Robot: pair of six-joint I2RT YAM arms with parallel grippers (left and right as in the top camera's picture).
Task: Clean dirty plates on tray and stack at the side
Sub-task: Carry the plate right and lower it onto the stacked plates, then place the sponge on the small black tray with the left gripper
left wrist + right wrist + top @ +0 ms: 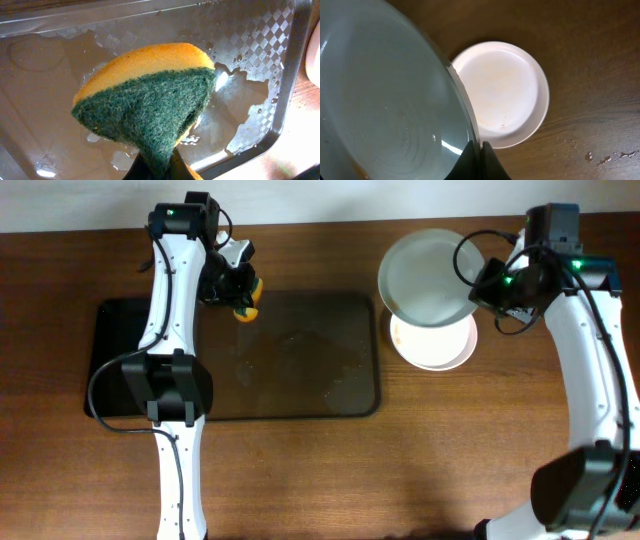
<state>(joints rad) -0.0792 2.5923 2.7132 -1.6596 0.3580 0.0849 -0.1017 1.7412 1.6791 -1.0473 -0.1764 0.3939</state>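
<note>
My right gripper lowers the pale grey plate level onto the white plate (433,339) (501,94) below next.
My left gripper (238,288) is shut on a yellow and green sponge (150,95), held above the wet metal tray (360,360) near the middle of its far edge. The sponge also shows in the overhead view (248,298). My right gripper (482,288) is shut on the rim of a pale grey plate (425,275), held tilted in the air to the right of the tray. The plate fills the left of the right wrist view (385,100). Below it a white plate (440,348) lies on the table; it shows faint orange smears in the right wrist view (505,90).
The tray bottom (45,70) holds puddles and drops of water. The tray's right rim (287,80) runs beside the white plate. A few water drops (600,159) lie on the brown table right of the white plate.
</note>
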